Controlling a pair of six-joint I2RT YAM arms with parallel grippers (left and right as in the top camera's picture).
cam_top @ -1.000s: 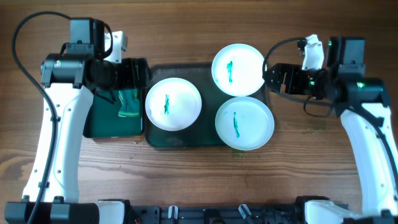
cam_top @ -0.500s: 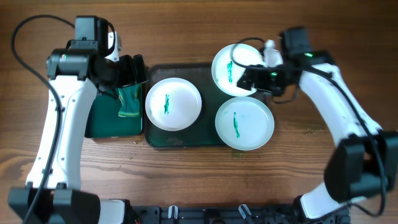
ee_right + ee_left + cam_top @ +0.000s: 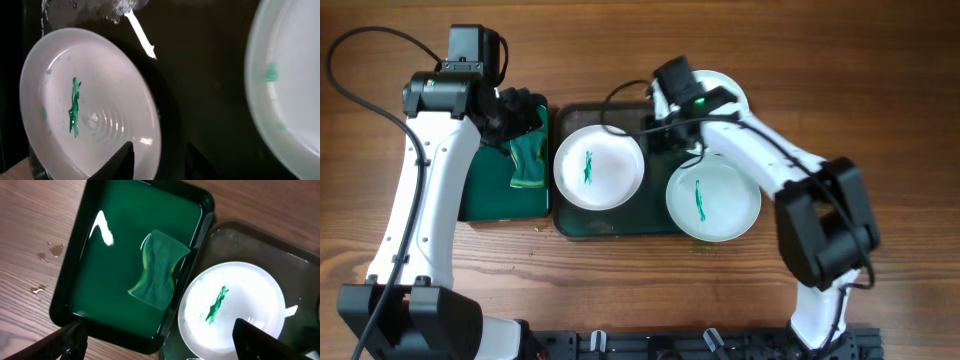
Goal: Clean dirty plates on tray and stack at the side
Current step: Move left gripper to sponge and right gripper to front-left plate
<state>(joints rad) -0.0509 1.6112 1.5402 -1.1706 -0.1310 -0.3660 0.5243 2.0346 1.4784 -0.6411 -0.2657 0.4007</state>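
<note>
The left gripper should next lower its open fingers to the green sponge below, onto the sponge's narrow middle, because the sponge's drawn-in sides leave room for them.
Three white plates, each with a green streak, lie about the dark green tray: a left plate, a front right plate, and a back right plate partly under my right arm. My right gripper is open but narrow. It straddles the left plate's right rim, one finger over the plate and one over the tray, and touches neither side of the rim. My left gripper hangs wide open and empty above the green sponge.
The sponge lies in a smaller deep green sponge tray left of the large tray. Water drops dot the wood beside it. The back right plate is close to my right gripper's right side.
My right arm swung left from over the back right plate to the left plate's rim, and its jaws narrowed. The left arm barely shifted.
</note>
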